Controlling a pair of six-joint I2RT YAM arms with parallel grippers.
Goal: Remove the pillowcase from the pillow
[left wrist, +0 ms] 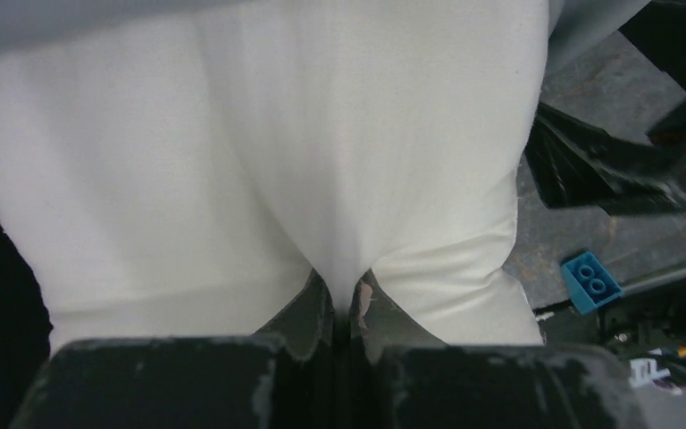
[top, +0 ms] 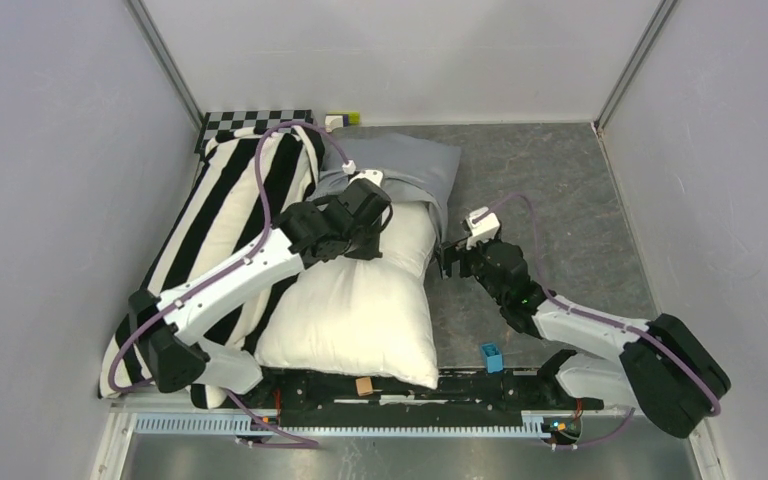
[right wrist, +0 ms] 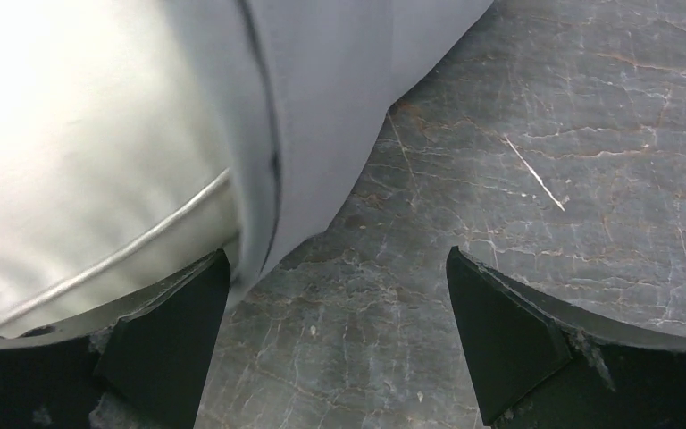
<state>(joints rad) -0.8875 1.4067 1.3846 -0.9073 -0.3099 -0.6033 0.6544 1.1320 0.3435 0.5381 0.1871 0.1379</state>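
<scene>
The pillow's bare edge (top: 423, 272) (left wrist: 511, 223) is to the right of my left gripper in the top view: the pillow's far end still cased, I will pull back and that way, then release.
The plain white pillow (top: 360, 300) lies mid-table, its near two thirds bare. The light blue-grey pillowcase (top: 410, 165) covers only its far end. My left gripper (top: 370, 215) sits on the pillow by the case's open edge; in the left wrist view it (left wrist: 350, 304) is shut on a pinch of the white pillow (left wrist: 259, 161) fabric. My right gripper (top: 453, 262) is open and empty, low over the tabletop at the pillow's right side. In the right wrist view its left finger (right wrist: 174, 331) touches the pillowcase (right wrist: 322, 116) hem beside the pillow (right wrist: 80, 152).
A long black-and-white striped pillow (top: 215, 230) lies along the left wall. A small blue block (top: 491, 356) sits at the near edge, also seen in the left wrist view (left wrist: 591, 279). A tan block (top: 364, 386) rests on the front rail. Grey walls enclose the marbled table (top: 560, 200).
</scene>
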